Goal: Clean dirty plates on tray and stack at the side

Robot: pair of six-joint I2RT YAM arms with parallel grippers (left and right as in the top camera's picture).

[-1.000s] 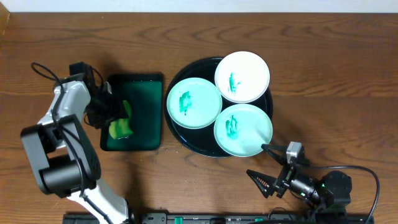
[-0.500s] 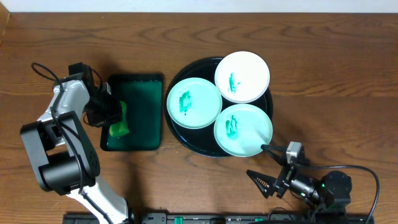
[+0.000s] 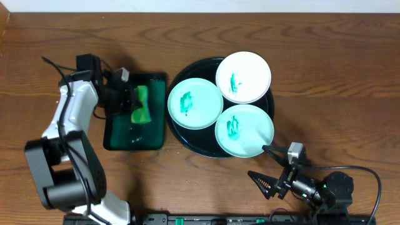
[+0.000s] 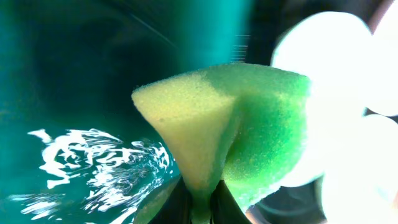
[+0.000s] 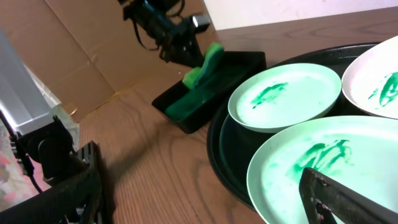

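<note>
My left gripper shifts toward it next and lowers the yellow-green sponge there to release.
Three plates sit on the round black tray point(image 3: 187, 139): a white one point(image 3: 244, 76) at the back, a mint one point(image 3: 195, 103) on the left and a mint one point(image 3: 244, 130) in front, each smeared with green paint. My left gripper point(image 3: 133, 104) is shut on a yellow-green sponge point(image 3: 141, 107) above the rectangular green tray point(image 3: 134, 136). The left wrist view shows the sponge point(image 4: 230, 124) pinched between the dark fingers point(image 4: 177, 205). My right gripper point(image 3: 262, 164) stands open at the front mint plate's point(image 5: 323, 162) near edge, one finger point(image 5: 348, 196) over its rim, holding nothing.
The green tray holds shallow water point(image 4: 93, 155). Bare wood tabletop point(image 3: 337, 94) lies right of the black tray and behind it. Cables point(image 3: 356, 172) trail from the right arm along the front edge. Brown cardboard point(image 5: 93, 50) stands beyond the table's left end.
My left gripper has shut on the sponge and carried it back and to the right over the green tray, toward the black tray. The right arm and the plates have not moved.
</note>
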